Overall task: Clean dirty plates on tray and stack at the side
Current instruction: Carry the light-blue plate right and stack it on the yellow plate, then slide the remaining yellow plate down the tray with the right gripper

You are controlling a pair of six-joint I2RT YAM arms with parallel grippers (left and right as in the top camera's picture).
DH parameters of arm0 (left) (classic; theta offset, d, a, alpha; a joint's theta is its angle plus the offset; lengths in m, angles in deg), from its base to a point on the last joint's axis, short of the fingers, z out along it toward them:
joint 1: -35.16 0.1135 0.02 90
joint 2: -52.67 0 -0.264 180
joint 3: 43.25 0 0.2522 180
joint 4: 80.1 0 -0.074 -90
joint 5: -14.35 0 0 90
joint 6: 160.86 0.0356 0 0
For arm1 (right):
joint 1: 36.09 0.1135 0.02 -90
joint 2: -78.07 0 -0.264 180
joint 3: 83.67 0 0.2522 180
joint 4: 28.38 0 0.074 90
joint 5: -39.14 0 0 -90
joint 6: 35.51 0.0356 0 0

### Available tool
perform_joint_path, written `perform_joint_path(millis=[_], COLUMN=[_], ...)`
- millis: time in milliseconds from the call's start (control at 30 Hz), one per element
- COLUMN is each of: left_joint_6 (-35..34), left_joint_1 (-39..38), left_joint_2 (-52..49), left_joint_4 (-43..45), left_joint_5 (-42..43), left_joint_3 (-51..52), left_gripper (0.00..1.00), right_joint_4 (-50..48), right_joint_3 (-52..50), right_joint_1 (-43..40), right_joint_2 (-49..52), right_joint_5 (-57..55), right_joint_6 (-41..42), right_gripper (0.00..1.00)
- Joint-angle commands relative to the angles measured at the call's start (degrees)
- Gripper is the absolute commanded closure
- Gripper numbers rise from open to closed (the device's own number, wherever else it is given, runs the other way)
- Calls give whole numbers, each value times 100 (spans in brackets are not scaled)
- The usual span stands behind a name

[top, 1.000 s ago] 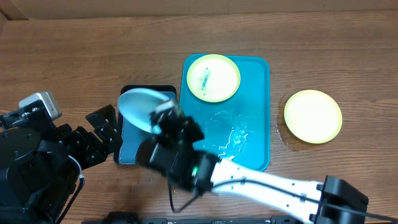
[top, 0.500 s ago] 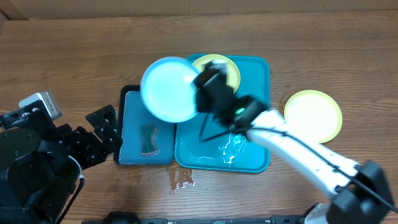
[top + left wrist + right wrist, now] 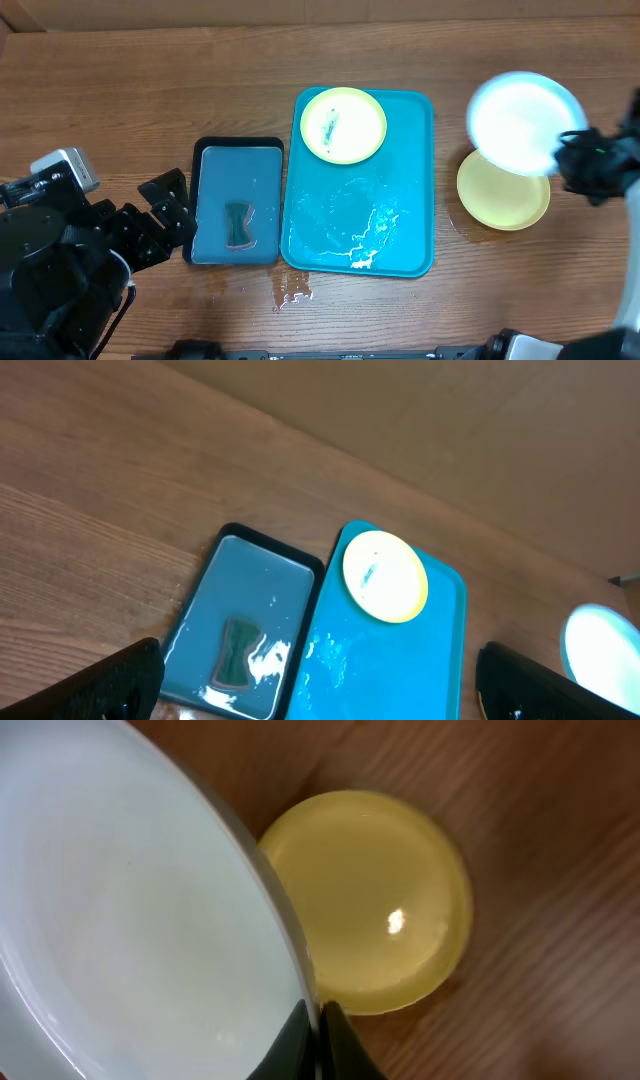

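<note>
My right gripper should move back and down next and release the pale blue plate [image 3: 524, 120] onto the yellow-green plate [image 3: 503, 191], because the held plate still hangs past the yellow-green plate's far edge.
My right gripper [image 3: 566, 150] is shut on the rim of the pale blue plate [image 3: 524, 120] and holds it in the air, tilted, just above a yellow-green plate [image 3: 505, 200] that lies on the wood tabletop right of the turquoise tray [image 3: 405, 200]. In the right wrist view the fingers [image 3: 300, 1040] pinch the blue plate's [image 3: 130, 920] edge over the yellow-green plate [image 3: 370, 900]. A second yellow-green plate [image 3: 343, 124] with a blue smear lies at the tray's far end. My left gripper [image 3: 320, 695] is open and empty, left of the trays.
A smaller dark teal tray [image 3: 237, 200] with black edge holds water and a dark sponge [image 3: 238, 223], left of the turquoise tray. Water puddles lie on the turquoise tray's middle [image 3: 365, 225] and on the table at its front [image 3: 292, 290].
My right gripper has carried the pale blue plate from above the dark teal tray, across the turquoise tray, to above the yellow-green plate at the right. The left arm has not moved.
</note>
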Motion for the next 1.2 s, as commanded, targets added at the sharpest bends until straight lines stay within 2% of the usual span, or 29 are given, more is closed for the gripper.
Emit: perform_joint_path(millis=[0, 233, 367, 400, 433, 500, 567, 733, 900, 1167], left_joint_6=[87, 87, 87, 87, 87, 87, 87, 87, 87, 87], left_joint_1=[13, 13, 13, 13, 13, 13, 13, 13, 13, 13], left_joint_2=[-9, -9, -9, -9, -9, -9, -9, -9, -9, -9], left_joint_4=[17, 17, 17, 17, 17, 17, 17, 17, 17, 17], left_joint_5=[50, 50, 50, 50, 50, 50, 50, 50, 50, 50], left_joint_3=[-68, -68, -68, -68, -68, -68, -68, -68, -68, -68], left_gripper=[0, 0, 0, 0, 0, 0, 0, 0, 0, 0], right_joint_4=[114, -26, 20, 26, 28, 7, 4, -151, -1036, -2844], right_joint_3=[4, -485, -494, -487, -472, -437, -361, -44, -24, -37], right_joint_1=[-619, -708, -562, -518, -389, -210, 15, 1084, 2378, 3858], right_joint_2=[514, 1580, 1683, 1657, 1556, 1373, 1167, 529, 334, 1231], right_joint_5=[37, -17, 2, 2, 20, 221, 365, 647, 612, -951], right_joint_6=[-363, -358, -404, -404, -426, -640, -846, -1331, -1473, -1473], right_gripper=[96, 96, 95, 86, 69, 60, 56, 53, 53, 51])
